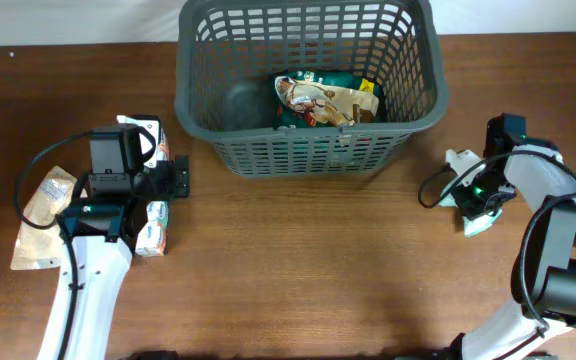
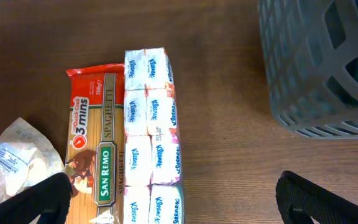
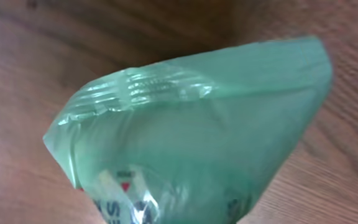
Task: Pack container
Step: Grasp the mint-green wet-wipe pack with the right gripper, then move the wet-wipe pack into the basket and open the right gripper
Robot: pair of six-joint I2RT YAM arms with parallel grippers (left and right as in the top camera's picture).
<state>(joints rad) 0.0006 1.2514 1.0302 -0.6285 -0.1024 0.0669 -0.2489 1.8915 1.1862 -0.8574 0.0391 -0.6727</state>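
Note:
The right gripper carries the green packet up and outward over the basket's rim next, then will open up there to let it drop onto the snack packets (image 1: 327, 100).
The container, a dark grey slotted basket (image 1: 308, 150), stands at the back centre of the table and holds a few snack packets (image 1: 326, 100). Its corner shows in the left wrist view (image 2: 322, 68). My left gripper (image 1: 143, 185) is open and hangs above a white Kleenex tissue pack (image 2: 151, 137) and a San Remo spaghetti packet (image 2: 95, 143), its fingers (image 2: 176, 202) wide on either side. My right gripper (image 1: 473, 200) is at the right, on a pale green packet (image 1: 460, 160). That packet fills the right wrist view (image 3: 197, 137) and hides the fingers.
A beige bag (image 1: 43, 215) lies left of the spaghetti, also in the left wrist view (image 2: 17, 162). The table is brown wood. The right arm's cable loops beside the green packet.

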